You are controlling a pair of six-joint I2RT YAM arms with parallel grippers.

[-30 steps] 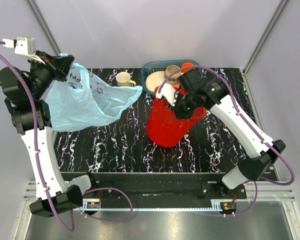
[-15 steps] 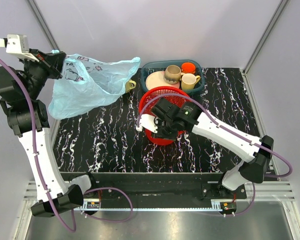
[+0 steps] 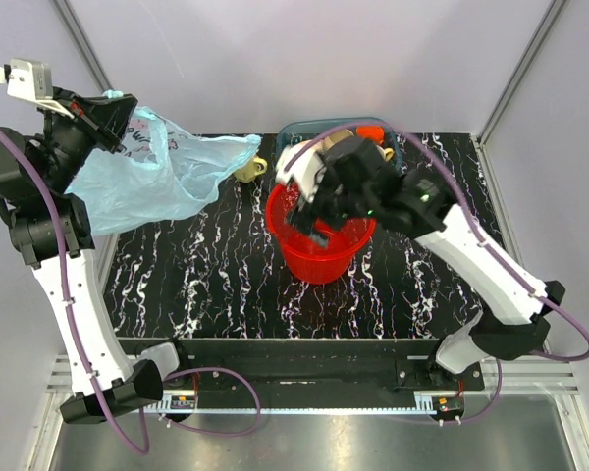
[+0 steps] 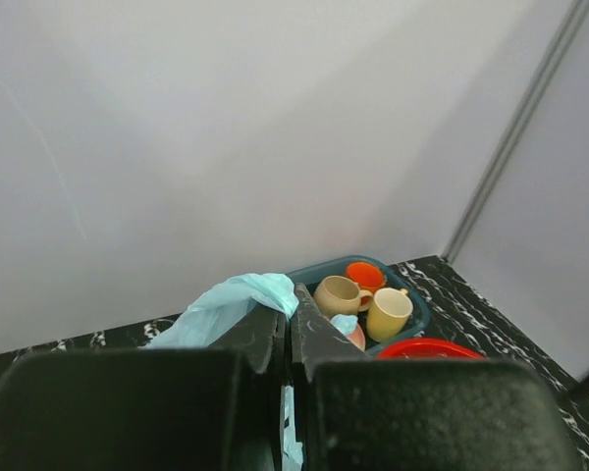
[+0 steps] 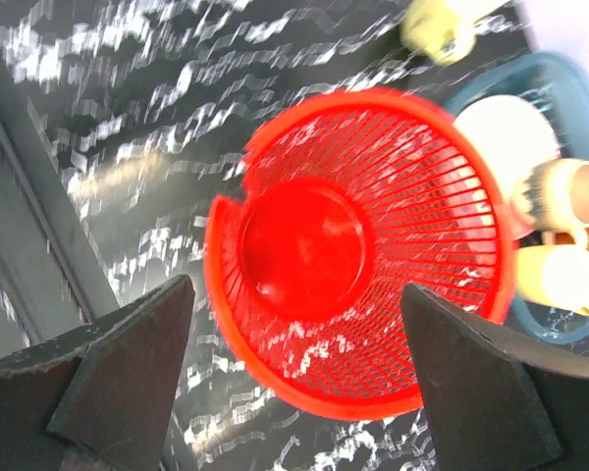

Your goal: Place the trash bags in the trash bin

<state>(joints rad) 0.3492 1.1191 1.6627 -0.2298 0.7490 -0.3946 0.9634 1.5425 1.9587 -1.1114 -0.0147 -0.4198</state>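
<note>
The right gripper rises above the bin (image 3: 319, 250) next, then tilts from facing down toward the bag's free edge beyond my left gripper.
The light-blue trash bag (image 3: 152, 177) hangs in the air at the far left, pinched at its top by my shut left gripper (image 3: 111, 115). In the left wrist view a fold of the bag (image 4: 231, 299) bulges out beside the closed left gripper (image 4: 287, 319). The red mesh trash bin (image 3: 319, 250) stands upright on the table's middle, its mouth up. My right gripper (image 3: 314, 218) hovers over it, open. From the right wrist I look down into the empty bin (image 5: 373, 294), with the right gripper (image 5: 299, 378) spread wide and holding nothing.
A teal tray (image 3: 293, 132) with a plate and cups stands at the back, just behind the bin; its rim (image 5: 560, 69) shows in the right wrist view. A yellow cup (image 3: 247, 170) sits on the table under the bag's tip.
My right gripper has opened and let go of the bin, which went from tilted in its grip to standing upright. The left arm has kept the bag raised, shifting it slightly.
</note>
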